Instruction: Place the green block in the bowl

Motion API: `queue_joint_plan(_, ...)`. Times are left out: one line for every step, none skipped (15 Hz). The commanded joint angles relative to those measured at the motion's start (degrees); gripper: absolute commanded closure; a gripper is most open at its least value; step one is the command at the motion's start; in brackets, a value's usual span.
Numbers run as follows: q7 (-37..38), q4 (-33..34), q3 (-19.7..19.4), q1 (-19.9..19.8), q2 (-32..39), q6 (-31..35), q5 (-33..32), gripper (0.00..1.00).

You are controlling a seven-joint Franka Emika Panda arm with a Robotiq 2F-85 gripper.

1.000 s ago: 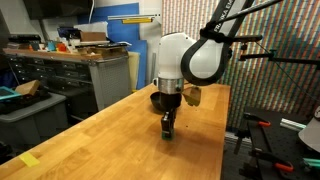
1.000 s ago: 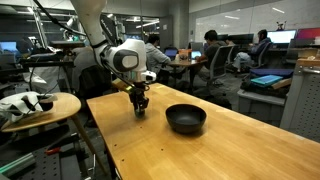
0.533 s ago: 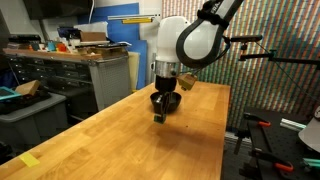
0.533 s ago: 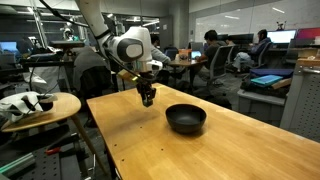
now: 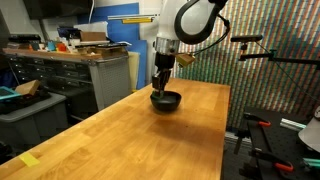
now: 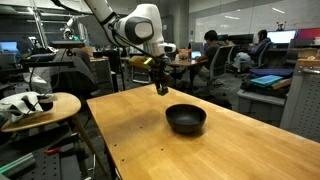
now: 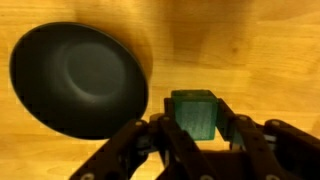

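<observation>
Next, my gripper moves down and to its left in the wrist view and descends inside the black bowl (image 7: 78,79) to release the block (image 7: 194,112).
In the wrist view my gripper (image 7: 196,125) is shut on the green block (image 7: 194,112), a small green cube held between the two dark fingers. The black bowl (image 7: 78,78) lies below and to the left of it on the wooden table. In both exterior views the gripper (image 5: 159,85) (image 6: 160,88) hangs well above the table, with the block barely visible at its tip. The bowl (image 5: 166,100) sits just below the gripper in an exterior view; in an exterior view the bowl (image 6: 186,118) is lower and to the right of the gripper.
The wooden table (image 6: 150,140) carries only the bowl. A round side table with white objects (image 6: 30,103) stands beside it. Workbenches with clutter (image 5: 60,60) and a black stand (image 5: 255,55) are around the table. People sit at desks in the background (image 6: 215,50).
My gripper has lifted the green block off the table and carried it up and toward the bowl. The bowl has not moved.
</observation>
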Motion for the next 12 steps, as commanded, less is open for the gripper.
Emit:
queue_joint_plan(2.9,1.5,-3.2,-0.9,0.6,-0.9,-4.9,0.82)
queue_joint_plan(3.5,1.7,-4.2,-1.1,1.1,-0.6,-6.0,0.82)
queue_joint_plan(4.1,2.1,-5.0,-1.4,2.0,0.1,-6.7,0.82)
queue_joint_plan(4.7,2.5,-5.8,-1.7,2.9,0.9,-7.6,0.82)
queue_joint_plan(4.7,3.1,-6.2,-2.2,3.9,1.3,-7.4,0.82)
queue_joint_plan(4.6,3.6,-6.4,-2.5,4.9,1.5,-7.2,0.82)
queue_joint_plan(3.9,4.2,-6.3,-3.2,6.1,1.9,-6.2,0.82)
queue_joint_plan(3.1,4.8,-5.9,-3.8,7.3,2.5,-5.3,0.82)
queue_joint_plan(1.2,5.4,-4.7,-5.0,8.8,3.2,-3.2,0.82)
queue_joint_plan(0.5,6.0,-4.3,-5.5,10.1,4.1,-2.7,0.82)
queue_joint_plan(-0.2,6.6,-3.9,-6.0,11.5,5.0,-2.1,0.82)
queue_joint_plan(-0.6,7.4,-3.7,-6.2,12.9,4.9,-1.8,0.82)
